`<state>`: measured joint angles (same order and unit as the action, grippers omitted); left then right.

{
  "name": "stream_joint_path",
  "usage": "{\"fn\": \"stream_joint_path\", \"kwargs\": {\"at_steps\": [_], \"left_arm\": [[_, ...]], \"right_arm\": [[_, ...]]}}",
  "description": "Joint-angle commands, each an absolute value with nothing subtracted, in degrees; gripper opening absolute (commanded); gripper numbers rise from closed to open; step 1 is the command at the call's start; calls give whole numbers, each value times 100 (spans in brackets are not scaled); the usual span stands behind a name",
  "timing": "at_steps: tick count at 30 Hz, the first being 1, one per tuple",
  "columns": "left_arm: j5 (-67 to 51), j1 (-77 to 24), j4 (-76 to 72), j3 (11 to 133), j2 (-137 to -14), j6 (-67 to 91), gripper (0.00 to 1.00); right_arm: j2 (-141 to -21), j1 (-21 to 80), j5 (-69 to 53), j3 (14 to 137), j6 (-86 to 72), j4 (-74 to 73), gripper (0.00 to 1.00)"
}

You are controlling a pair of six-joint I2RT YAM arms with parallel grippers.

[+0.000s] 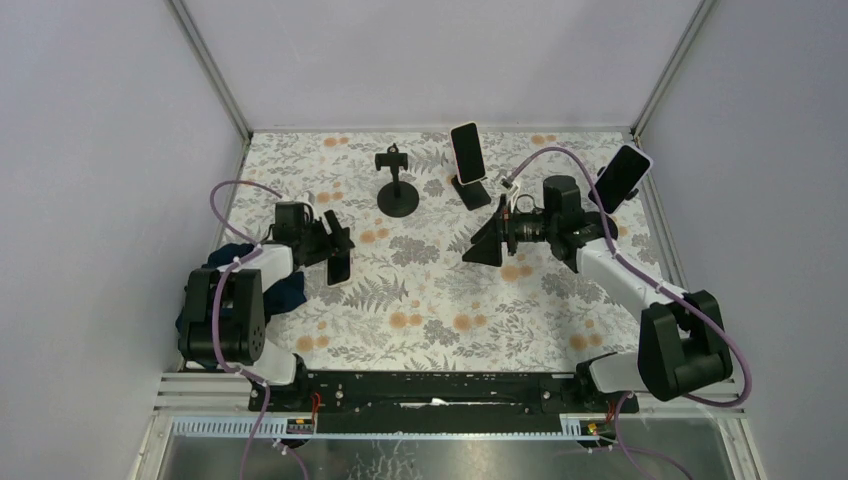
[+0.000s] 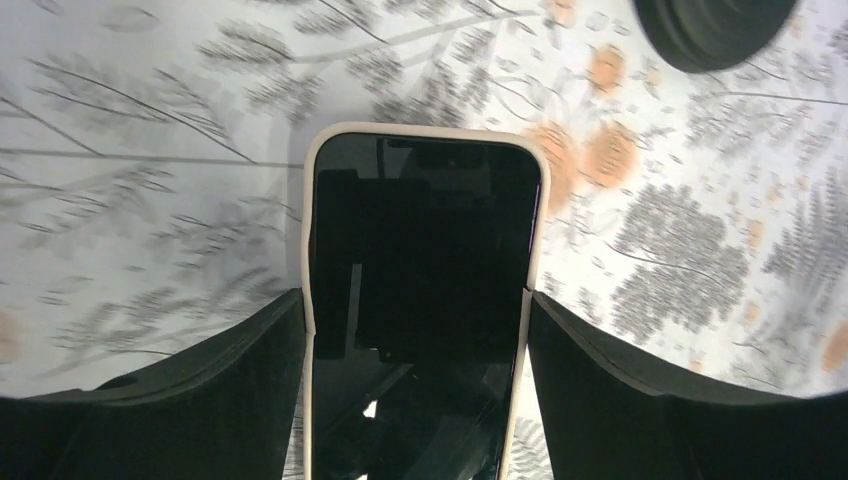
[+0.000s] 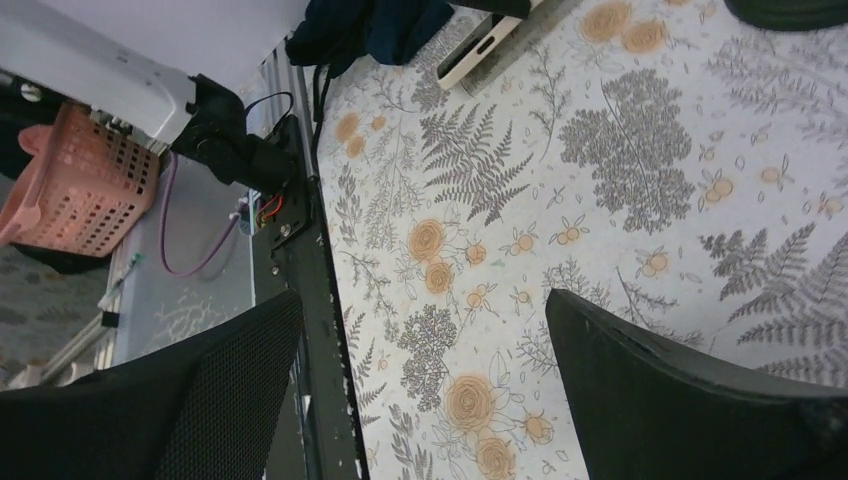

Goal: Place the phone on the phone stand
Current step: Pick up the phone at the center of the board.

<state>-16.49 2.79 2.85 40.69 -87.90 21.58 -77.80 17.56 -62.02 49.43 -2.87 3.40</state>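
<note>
My right gripper should next move across to the left in the top view and close there, because the phone's bare near end lies that way.
A phone with a black screen and a cream case sits between the fingers of my left gripper, which is shut on its lower half. In the top view my left gripper holds this phone at the left of the flowered table. The empty black phone stand stands on a round base farther back and to the right; its base shows in the left wrist view. My right gripper is open and empty over the table's middle right, and it is also open in the right wrist view.
Two other phones rest on stands, one at the back centre and one at the back right. A dark blue cloth lies by the left arm. A pink basket sits off the table. Grey walls enclose the table.
</note>
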Motion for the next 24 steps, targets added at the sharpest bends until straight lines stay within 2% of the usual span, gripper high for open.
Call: {"fn": "stream_joint_path", "kwargs": {"at_steps": [1,11,24], "left_arm": [[-1980,-156,-607,3307,-8548,3392,53],[-1249,-1534,-2511,2162,-7915,5398,53],[-27,-2940,-3430,2039,-7919,6619,52]], "right_arm": [[-7912,1979,-5692,4341,-1760,2378,100],[-9009,2866,-4886,4066,-2761,3250,97],[-9956,3607,-4554,4324,-3196,3167,89]]}}
